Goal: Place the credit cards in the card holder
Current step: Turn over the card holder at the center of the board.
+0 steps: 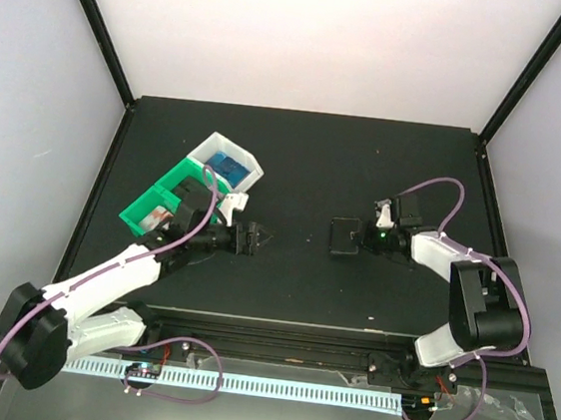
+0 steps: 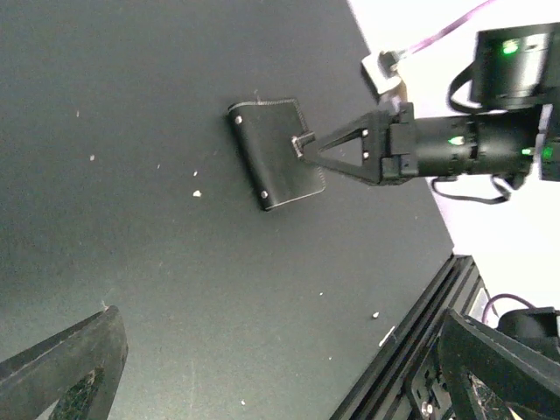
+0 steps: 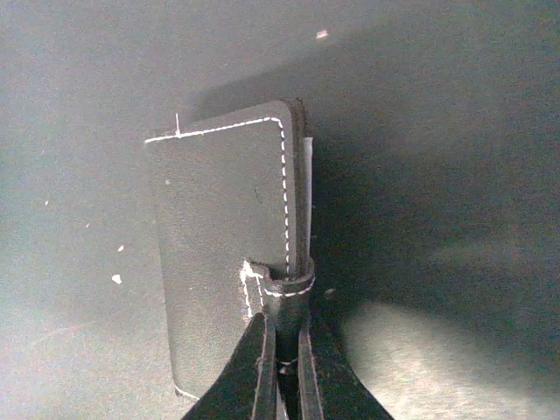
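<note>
The holder's strap is pinched, so my right gripper will move toward the green tray next and turn the holder over onto the table (image 1: 276,218) beside that tray.
The card holder (image 1: 343,237) is held closed in my right gripper just above the black table, black with white stitching (image 2: 276,153). Its snap strap (image 3: 296,289) wraps over the near edge. My right gripper (image 1: 363,239) comes in low from the right and is shut on that strap; in the right wrist view the two fingers (image 3: 262,367) pinch it between them (image 3: 282,350). My left gripper (image 1: 257,238) hovers wide open left of the holder, with nothing between its fingers (image 2: 284,367). A flat blue thing (image 1: 233,167), perhaps the credit cards, lies in the white tray.
A white tray (image 1: 255,167) and a green tray (image 1: 145,211) sit side by side at the back left, just behind my left arm. The table's near rail (image 2: 411,350) runs along the front edge.
</note>
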